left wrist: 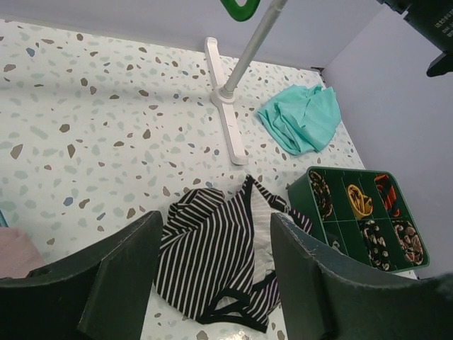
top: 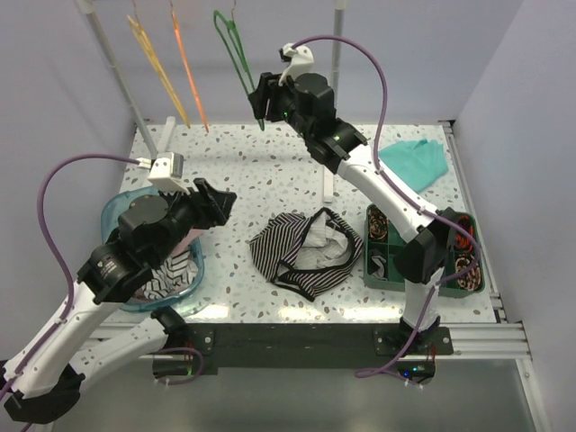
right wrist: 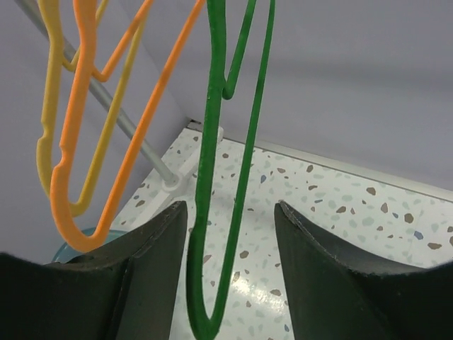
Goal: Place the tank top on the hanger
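Note:
The tank top's black-trimmed striped fold [top: 284, 262] [left wrist: 236, 290] lies below my left gripper to the right in the top view, so the gripper lowers that way onto it next.
The striped tank top [top: 301, 252] lies crumpled on the table in front of the arms. In the left wrist view the tank top [left wrist: 216, 258] shows below my open, empty left gripper [left wrist: 216, 219], which hovers above it. That left gripper [top: 216, 202] is left of the top. The green hanger [top: 238, 63] hangs from the rail at the back. My right gripper [top: 263, 99] is raised at its lower end. In the right wrist view the hanger [right wrist: 210, 177] hangs between the open jaws of the right gripper [right wrist: 230, 209], close to the left finger and not clamped.
An orange hanger [top: 189, 76] and a yellow hanger [top: 153, 63] hang left of the green one. The rack's pole [left wrist: 251, 46] and white foot [left wrist: 228, 124] stand mid-table. A teal cloth [top: 414, 162] lies back right. A green compartment tray [top: 468, 292] is right, a blue basin [top: 112, 211] with clothes left.

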Controlling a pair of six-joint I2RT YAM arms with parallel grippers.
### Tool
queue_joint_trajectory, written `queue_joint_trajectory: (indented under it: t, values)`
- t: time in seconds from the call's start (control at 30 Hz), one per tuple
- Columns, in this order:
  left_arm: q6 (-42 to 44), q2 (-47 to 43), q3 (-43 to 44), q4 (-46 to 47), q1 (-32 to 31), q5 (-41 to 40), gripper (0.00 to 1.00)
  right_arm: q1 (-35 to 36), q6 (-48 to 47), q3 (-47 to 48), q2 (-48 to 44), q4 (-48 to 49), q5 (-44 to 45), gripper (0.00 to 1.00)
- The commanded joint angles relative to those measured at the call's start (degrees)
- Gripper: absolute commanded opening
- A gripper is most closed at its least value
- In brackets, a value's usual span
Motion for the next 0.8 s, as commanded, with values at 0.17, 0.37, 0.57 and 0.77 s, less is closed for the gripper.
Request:
queue_joint_trajectory:
  t: [0.17,0.37,0.57,0.77]
  values:
    - [-0.12,-0.24,-1.26,-0.18,0.17,-1.38,0.67,3.46,-8.97,4.71,3.82,3.23,12.47,0.47]
    - [0.23,0.02,-1.17,-0.71,0.08,-2.18,0.68,3.46,-10.29,4.70,4.00,4.90,13.61,0.22]
    - [0.58,0.46,-1.96,0.43,0.16,-1.91,0.68,3.54,-12.92,9.18,5.05,4.28,15.11,0.00]
    - [1.28,1.86,-2.14,1.66,0.08,-1.47,0.68,3.46,-14.68,12.79,4.62,3.76,15.28,0.00]
